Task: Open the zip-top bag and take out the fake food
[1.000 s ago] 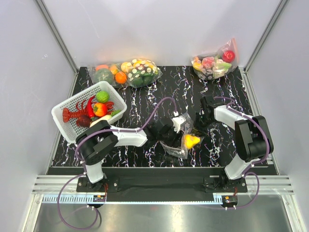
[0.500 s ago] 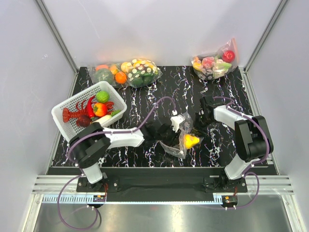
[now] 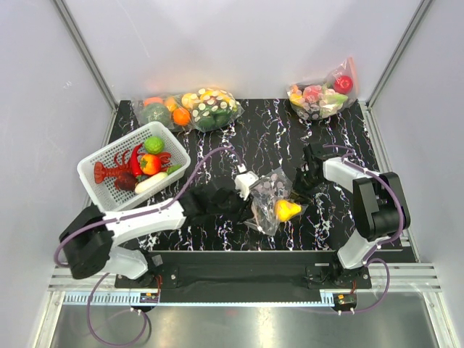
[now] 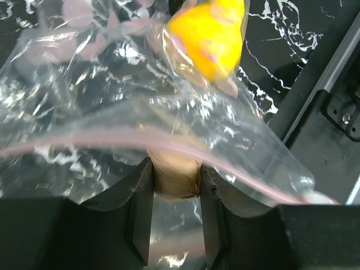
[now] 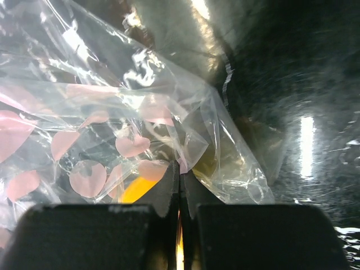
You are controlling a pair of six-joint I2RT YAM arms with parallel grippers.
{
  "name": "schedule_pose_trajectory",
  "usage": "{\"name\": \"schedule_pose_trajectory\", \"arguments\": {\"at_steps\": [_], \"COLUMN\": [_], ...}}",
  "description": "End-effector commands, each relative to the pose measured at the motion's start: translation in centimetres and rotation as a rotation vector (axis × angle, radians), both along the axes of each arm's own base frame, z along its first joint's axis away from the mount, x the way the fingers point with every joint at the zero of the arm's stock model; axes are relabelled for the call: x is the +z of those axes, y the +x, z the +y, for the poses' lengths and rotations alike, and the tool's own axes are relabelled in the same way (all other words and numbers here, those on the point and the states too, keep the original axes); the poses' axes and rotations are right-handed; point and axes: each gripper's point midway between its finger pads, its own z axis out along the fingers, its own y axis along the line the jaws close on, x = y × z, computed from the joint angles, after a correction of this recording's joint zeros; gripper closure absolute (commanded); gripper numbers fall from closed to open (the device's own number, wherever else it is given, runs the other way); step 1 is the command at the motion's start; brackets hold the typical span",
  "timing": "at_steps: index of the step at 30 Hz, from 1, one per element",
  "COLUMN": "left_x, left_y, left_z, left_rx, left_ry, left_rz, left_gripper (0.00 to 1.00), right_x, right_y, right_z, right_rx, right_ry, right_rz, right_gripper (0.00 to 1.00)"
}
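Next, my left gripper moves out of the bag's opening and outward over the white basket, beside the tomato, since other fake food lies there.
The zip-top bag (image 3: 270, 190) lies crumpled mid-table, clear with pale dots; its pink zip strip (image 4: 84, 138) runs across the left wrist view. Inside it sits a yellow lemon-like fruit (image 3: 287, 210) (image 4: 211, 34). My left gripper (image 3: 250, 201) (image 4: 176, 171) is at the bag's mouth, shut on a small tan piece (image 4: 176, 179) of fake food whose top is behind the plastic. My right gripper (image 3: 304, 177) (image 5: 181, 171) is at the bag's right side, shut on a fold of the bag (image 5: 194, 143). No green fruit or red piece shows in the bag.
A white basket (image 3: 101, 161) with a red lobster, tomato and green fruit stands at the left. A bulging dotted bag (image 3: 194, 109) of oranges and greens lies at the back, and another with a red apple (image 3: 322, 94) at the back right. The table's front edge is just below the bag.
The left gripper's jaws have narrowed onto the tan piece and the left arm has drawn back to the left. The bag shifted slightly left with it. The right gripper has stayed put.
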Motion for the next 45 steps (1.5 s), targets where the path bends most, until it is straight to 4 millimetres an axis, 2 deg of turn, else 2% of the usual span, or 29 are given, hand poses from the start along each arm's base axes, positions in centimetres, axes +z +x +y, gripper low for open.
{"name": "schedule_pose_trajectory", "arguments": {"at_steps": [1,4,6,7,11,15,16,18,20,21,27,29,31,34,38,40,42,43,45], "left_x": [1.3,3.0,3.3,4.2,4.7,5.4,5.3,6.2,7.2,7.6,8.2,9.4,9.4,8.3,6.6,5.9,5.3,5.2,5.1], "left_y": [0.1,0.1,0.0,0.3,1.2,4.8,5.4,7.1,8.2,9.2,13.7,15.2,16.9,18.7,19.6,19.7,19.8,19.8,19.9], "left_z": [2.4,4.2,5.6,6.4,10.2,15.3,16.1,18.1,19.3,20.6,25.7,26.6,27.7,28.3,28.8,29.1,29.0,29.0,29.0], "left_rx": [0.053,0.095,0.127,0.152,0.269,0.456,0.481,0.536,0.564,0.607,0.767,0.797,0.826,0.828,0.837,0.843,0.837,0.838,0.833], "left_ry": [0.001,-0.037,-0.022,-0.039,-0.006,0.047,0.06,0.059,0.057,0.058,0.075,0.068,0.077,0.114,0.162,0.173,0.178,0.179,0.186], "left_rz": [-0.008,-0.017,-0.013,-0.026,-0.024,-0.076,-0.073,-0.092,-0.117,-0.126,-0.13,-0.154,-0.142,-0.104,-0.049,-0.027,-0.012,-0.009,-0.005], "left_gripper": [0.85,0.84,0.84,0.84,0.84,0.84,0.84,0.84,0.84,0.83,0.84,0.84,0.83,0.83,0.82,0.74,0.59,0.47,0.39], "right_x": [0.4,0.3,0.2,0.2,0.3,0.6,0.6,0.7,0.7,0.8,0.9,1.1,1.0,0.9,1.0,1.0,0.9,0.9,0.8], "right_y": [2.0,2.1,2.1,2.2,2.6,3.2,3.2,3.4,3.4,3.5,3.6,3.7,3.7,3.7,3.7,3.7,3.7,3.7,3.8], "right_z": [-0.9,-1.3,-1.4,-1.4,-1.6,-1.5,-1.4,-1.5,-1.5,-1.6,-1.6,-1.6,-1.6,-1.6,-1.6,-1.7,-1.7,-1.6,-1.6], "right_rx": [-0.016,-0.026,-0.025,-0.027,-0.031,-0.025,-0.021,-0.023,-0.022,-0.025,-0.031,-0.034,-0.032,-0.034,-0.034,-0.035,-0.036,-0.036,-0.035], "right_ry": [-0.022,-0.019,-0.019,-0.017,-0.01,-0.002,-0.001,0.003,0.003,0.004,0.012,0.016,0.02,0.027,0.028,0.03,0.032,0.034,0.036], "right_rz": [-0.055,-0.053,-0.052,-0.054,-0.057,-0.065,-0.065,-0.065,-0.068,-0.073,-0.077,-0.079,-0.08,-0.075,-0.077,-0.078,-0.076,-0.074,-0.074], "right_gripper": [1.0,1.0,1.0,1.0,1.0,1.0,1.0,1.0,1.0,1.0,1.0,1.0,1.0,1.0,1.0,1.0,1.0,1.0,1.0]}}
